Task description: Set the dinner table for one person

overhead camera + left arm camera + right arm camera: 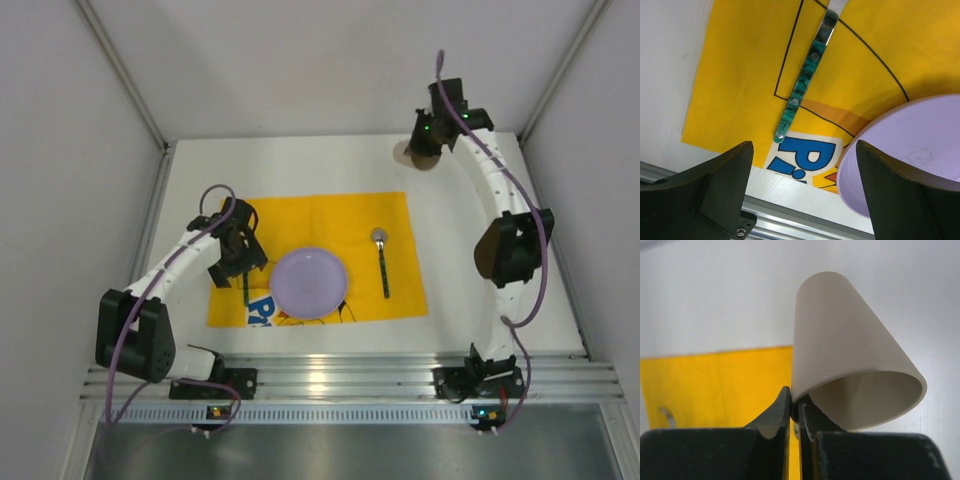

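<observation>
Next, the right gripper moves back and down and releases the cup at the mat's far corner beyond the spoon's head, since that corner is still empty.
A lilac plate [310, 283] sits on the yellow placemat [320, 215] on the white dinner table [470, 290]. A spoon [383, 260] with a green handle lies right of the plate. A green-handled utensil [802, 85] lies on the mat left of the plate [910, 155]; its head is out of view. My left gripper [238, 262] [802, 195] is open and empty above that utensil's handle end. My right gripper [425, 150] [796, 405] is shut on the rim of a beige cup [850, 360] [408, 153], near the table's far right, past the mat's corner.
A ribbed aluminium rail [350, 385] runs along the table's near edge, also in the left wrist view [790, 220]. Grey walls enclose the table on three sides. The placemat [740, 75] carries a printed blue letter and black lines.
</observation>
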You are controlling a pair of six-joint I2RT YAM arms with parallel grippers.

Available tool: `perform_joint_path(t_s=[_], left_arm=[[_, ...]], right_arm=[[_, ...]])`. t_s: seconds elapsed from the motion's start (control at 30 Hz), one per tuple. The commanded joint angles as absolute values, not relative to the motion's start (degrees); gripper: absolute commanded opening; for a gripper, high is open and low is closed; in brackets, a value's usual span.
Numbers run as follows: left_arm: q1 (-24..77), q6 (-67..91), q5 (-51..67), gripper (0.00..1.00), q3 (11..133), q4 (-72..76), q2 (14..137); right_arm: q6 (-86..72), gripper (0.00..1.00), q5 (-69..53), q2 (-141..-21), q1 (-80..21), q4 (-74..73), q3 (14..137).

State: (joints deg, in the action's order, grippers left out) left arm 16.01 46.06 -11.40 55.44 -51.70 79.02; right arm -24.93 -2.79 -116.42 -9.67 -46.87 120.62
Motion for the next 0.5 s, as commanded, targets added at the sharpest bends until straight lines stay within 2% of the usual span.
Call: perform_joint_path(t_s=[0.0,0.23,0.47], left_arm=[[16.1,43.9,-11.5,0.89,58.6,-47.3,79.1],[16.1,41.4,-11.3,0.89,58.6,-44.4,79.8],[15.9,39.8,-11.0,0.89,58.7,-42.0,81.5]], right_arm=[[-17.4,0.00,-5.0,-122.2,-13.0,-67.5,122.9],[-14.2,0.00,-3.0,-123.7,-19.7,-72.8,118.3],[-15.4,0.00,-0.4,-128.3,-24.4,-77.5,129.4]])
